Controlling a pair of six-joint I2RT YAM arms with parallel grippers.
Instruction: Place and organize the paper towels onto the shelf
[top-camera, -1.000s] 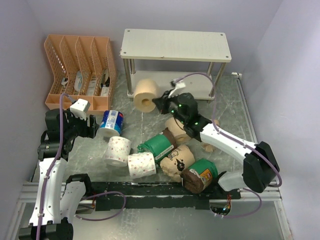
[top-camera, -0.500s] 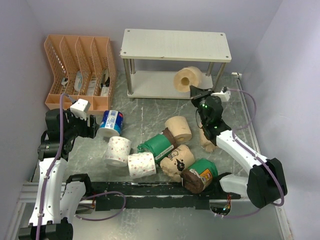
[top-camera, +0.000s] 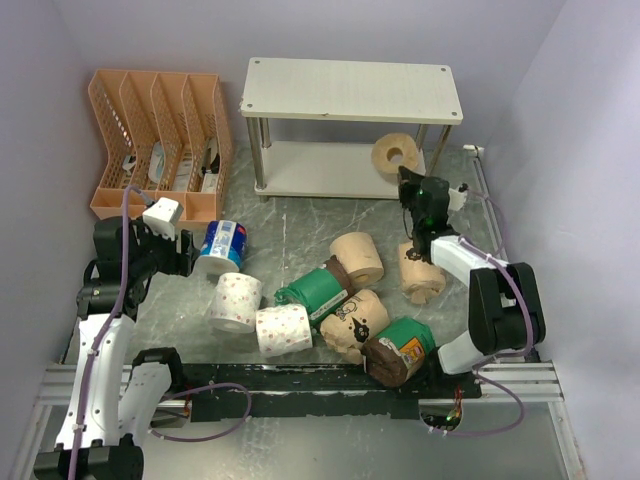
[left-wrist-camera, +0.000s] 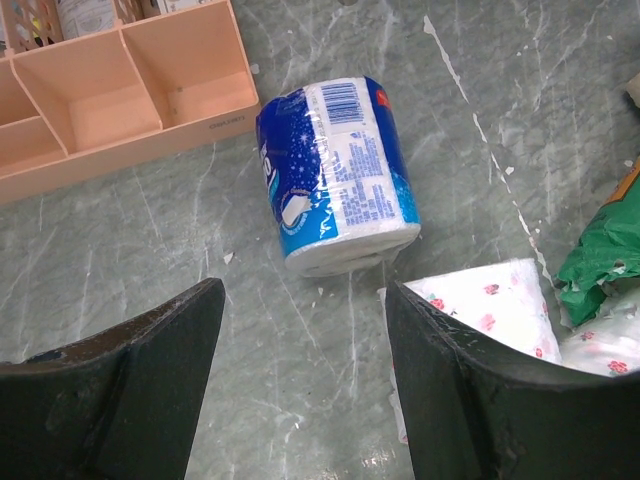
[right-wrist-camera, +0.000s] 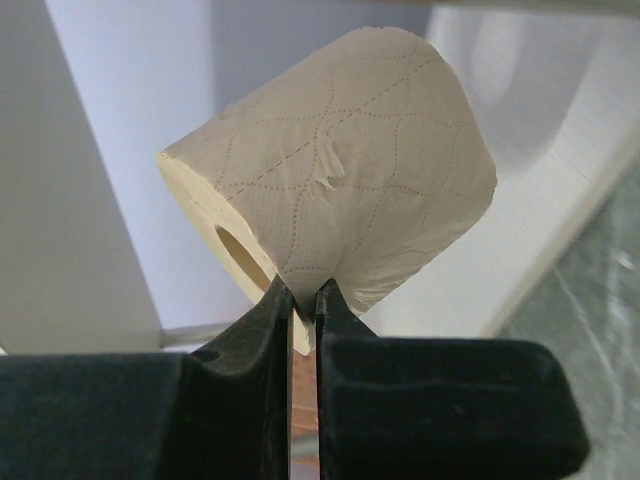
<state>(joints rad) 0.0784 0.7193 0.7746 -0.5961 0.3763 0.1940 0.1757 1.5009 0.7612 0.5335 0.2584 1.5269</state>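
The plain tan roll is short of the shelf's end post. My right gripper needs to move outward over the lower board toward that post (right-wrist-camera: 425, 290) and open.
My right gripper (top-camera: 408, 178) is shut on a plain tan roll (top-camera: 397, 155), pinching its lower edge (right-wrist-camera: 305, 300), and holds it at the right end of the shelf's lower board (top-camera: 320, 170). The tan roll (right-wrist-camera: 330, 170) fills the right wrist view. My left gripper (top-camera: 185, 250) is open and empty, just left of the blue-white roll (top-camera: 222, 246). That blue-white roll (left-wrist-camera: 335, 175) lies on the floor beyond my open fingers (left-wrist-camera: 460, 390). Other rolls lie in a heap: white speckled (top-camera: 236, 300), green (top-camera: 320, 290), tan (top-camera: 357, 257), kraft (top-camera: 355, 322).
An orange slotted file organizer (top-camera: 160, 140) stands left of the shelf. The shelf's top board (top-camera: 350, 90) is bare. A brown-and-green roll (top-camera: 398, 350) and a kraft roll (top-camera: 420, 275) lie near the right arm. Walls close in on both sides.
My right gripper carried the tan roll from the shelf's left front to the right end of the lower board. The left arm has hardly moved.
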